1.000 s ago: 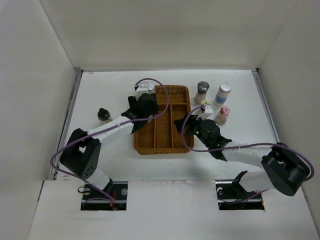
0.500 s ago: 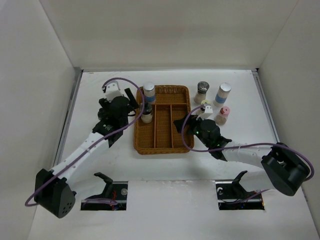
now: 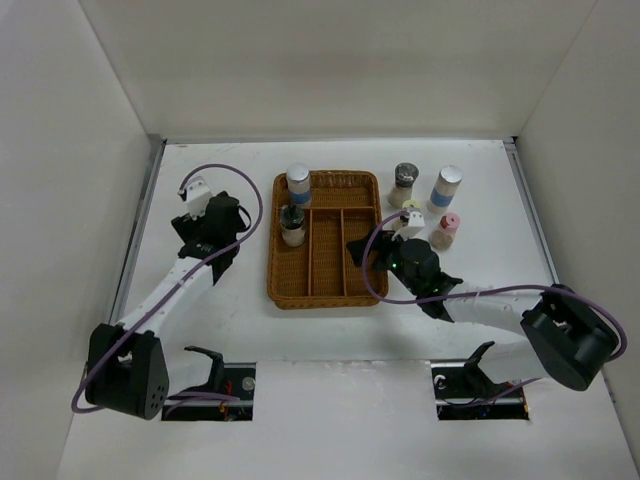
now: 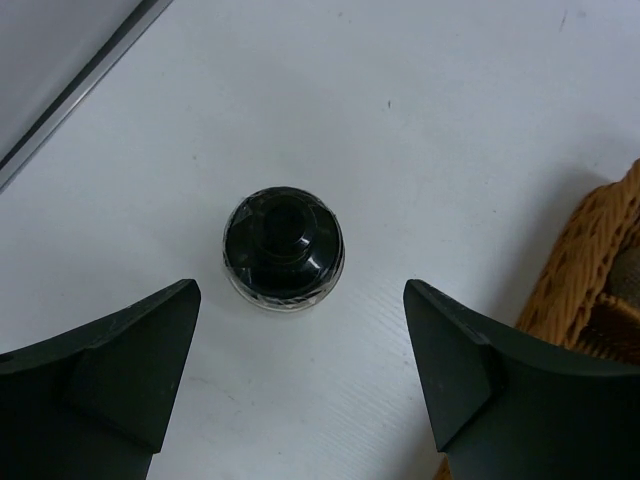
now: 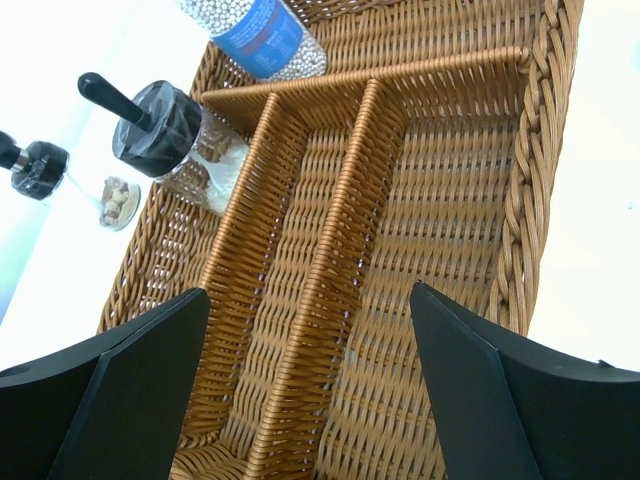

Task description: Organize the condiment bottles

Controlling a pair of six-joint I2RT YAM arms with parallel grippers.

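The bottle stands upright below, so my left gripper should next lower its open fingers around its black cap [image 4: 284, 238] and close.
My left gripper [image 3: 206, 238] is open and hangs low over a black-capped bottle [image 4: 284, 248] on the table left of the brown wicker tray [image 3: 325, 288]; in the top view the gripper hides that bottle. Its fingers stand either side, just short of the bottle [image 5: 38, 168]. A silver-capped blue-and-white bottle [image 3: 298, 183] and a dark grinder-topped bottle [image 3: 292, 222] stand in the tray's left part. My right gripper [image 3: 358, 250] is open and empty over the tray's right compartments [image 5: 440, 200]. Dark-grey-capped [image 3: 405, 183], silver-capped [image 3: 446, 186] and pink-capped [image 3: 446, 230] bottles stand right of the tray.
A cream-capped bottle [image 3: 411, 208] is partly hidden behind my right wrist. White walls enclose the table on the left, back and right. A metal strip [image 4: 80, 80] runs along the table's left edge. The tray's rim [image 4: 600, 260] is close to my left gripper's right finger.
My left arm left the dark grinder-topped bottle standing in the tray and swung left, ending open over the black-capped bottle. The right arm has not moved.
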